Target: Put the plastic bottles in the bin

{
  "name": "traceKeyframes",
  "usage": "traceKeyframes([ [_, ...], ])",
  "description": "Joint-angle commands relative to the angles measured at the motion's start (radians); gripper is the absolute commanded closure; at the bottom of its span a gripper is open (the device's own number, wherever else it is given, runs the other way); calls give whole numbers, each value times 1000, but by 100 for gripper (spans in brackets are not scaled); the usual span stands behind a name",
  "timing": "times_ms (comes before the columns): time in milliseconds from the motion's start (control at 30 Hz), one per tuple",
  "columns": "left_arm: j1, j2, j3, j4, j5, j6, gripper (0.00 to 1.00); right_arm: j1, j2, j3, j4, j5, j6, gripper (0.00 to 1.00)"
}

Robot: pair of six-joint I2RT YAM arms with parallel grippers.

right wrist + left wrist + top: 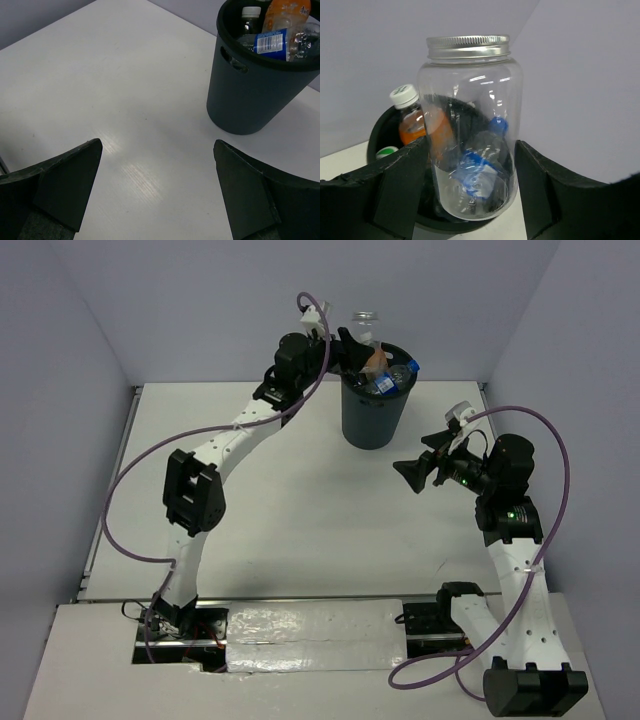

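My left gripper lowers toward the orange bottle next and brings the clear jar-like bottle [470,100] down inside the bin, since its base still hangs over the bin's rim.
My left gripper [362,345] is shut on a clear jar-like bottle [470,100] with a silver screw lid and holds it upright just above the dark grey bin [372,420]. The bottle's base is at the bin's opening [375,145]. Inside the bin lie an orange bottle [412,127] with a white cap and a clear bottle with a blue label [272,42] and a blue cap. My right gripper [405,472] is open and empty above the table, to the right of the bin [250,95] and pointing toward it.
The bin stands at the back middle of the white table [300,520], near the rear wall. A foil-covered strip [315,635] lies along the near edge between the arm bases. Purple cables loop beside both arms.
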Motion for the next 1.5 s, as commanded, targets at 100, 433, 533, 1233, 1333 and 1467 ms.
traceKeyframes([
  [100,-3,96,116,-48,-84,29,80,-10,-17,-3,43,-18,6,0],
  [433,-15,75,97,-97,-127,90,19,-10,-16,-3,44,-15,3,0],
  [533,-20,52,87,-100,-134,101,1,-12,-13,-5,44,-9,3,0],
  [1233,-26,-307,-141,-186,-216,162,1,-102,-10,-5,46,-19,9,0],
  [1333,-24,-422,-234,-198,-211,176,1,-124,-5,-8,50,-24,14,0],
  [1467,-20,-604,-419,-245,-188,187,1,-158,1,3,64,-71,101,0],
])
